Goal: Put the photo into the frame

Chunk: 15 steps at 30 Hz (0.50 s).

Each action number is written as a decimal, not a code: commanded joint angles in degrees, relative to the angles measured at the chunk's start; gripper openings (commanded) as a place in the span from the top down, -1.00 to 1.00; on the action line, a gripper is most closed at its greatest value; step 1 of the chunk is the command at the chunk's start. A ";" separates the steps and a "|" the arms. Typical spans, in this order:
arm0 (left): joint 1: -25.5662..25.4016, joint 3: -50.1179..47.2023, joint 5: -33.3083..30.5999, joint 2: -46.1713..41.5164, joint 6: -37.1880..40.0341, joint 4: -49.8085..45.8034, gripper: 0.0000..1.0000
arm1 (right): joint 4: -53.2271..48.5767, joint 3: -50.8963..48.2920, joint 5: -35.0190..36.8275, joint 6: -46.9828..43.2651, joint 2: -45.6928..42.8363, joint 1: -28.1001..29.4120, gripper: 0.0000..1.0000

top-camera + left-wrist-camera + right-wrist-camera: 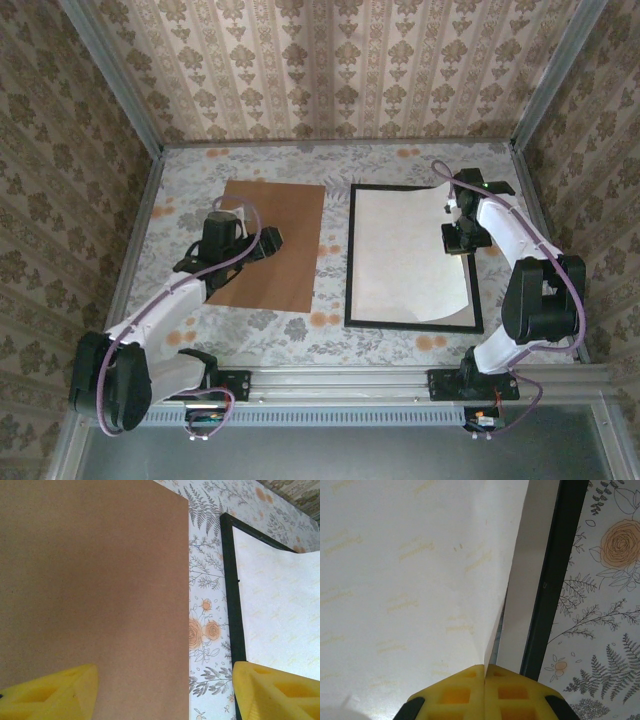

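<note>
Next, my right gripper lowers the pinched photo edge toward the frame's black bar (pixel 472 285) beside it. It then releases the photo edge there, because that edge still stands raised off the frame (pixel 349 262).
The photo (pixel 405 255) lies cream reverse up inside the black frame (pixel 349 262) at the right of the table. Its right edge is lifted off the frame. My right gripper (pixel 458 240) is shut on that right edge. In the right wrist view the yellow fingertips of the right gripper (pixel 485 672) pinch the photo (pixel 410 580), whose sheet rises beside the frame's right bar (pixel 555 590). My left gripper (pixel 245 240) hovers open over the brown backing board (pixel 268 245). The left gripper (pixel 165 695) holds nothing; the board (pixel 90 580), frame (pixel 231 605) and photo (pixel 280 605) lie below it.
The floral tabletop (pixel 335 165) is walled by patterned panels at the back and both sides. A strip of bare table (pixel 207 610) separates the board from the frame. A metal rail (pixel 340 380) carrying both arm bases runs along the near edge.
</note>
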 commanded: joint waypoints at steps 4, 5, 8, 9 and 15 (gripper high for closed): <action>0.05 0.82 0.80 0.07 0.99 0.08 -0.44 | 2.30 -1.47 -2.49 3.95 -0.33 -1.60 1.00; 0.05 0.89 0.80 0.07 1.07 0.08 -0.44 | 2.72 -1.87 -2.99 4.22 -0.52 -1.95 1.00; -0.01 1.06 0.80 0.12 1.32 -0.05 -0.44 | 3.88 -3.28 -4.92 4.90 -1.14 -2.80 1.00; -0.03 1.06 0.80 0.17 1.34 -0.10 -0.44 | 4.17 -3.62 -5.62 5.13 -1.24 -2.89 1.00; -0.10 1.25 0.96 0.42 1.25 0.16 -0.44 | 6.09 -5.23 -7.45 5.98 -1.13 -3.14 1.00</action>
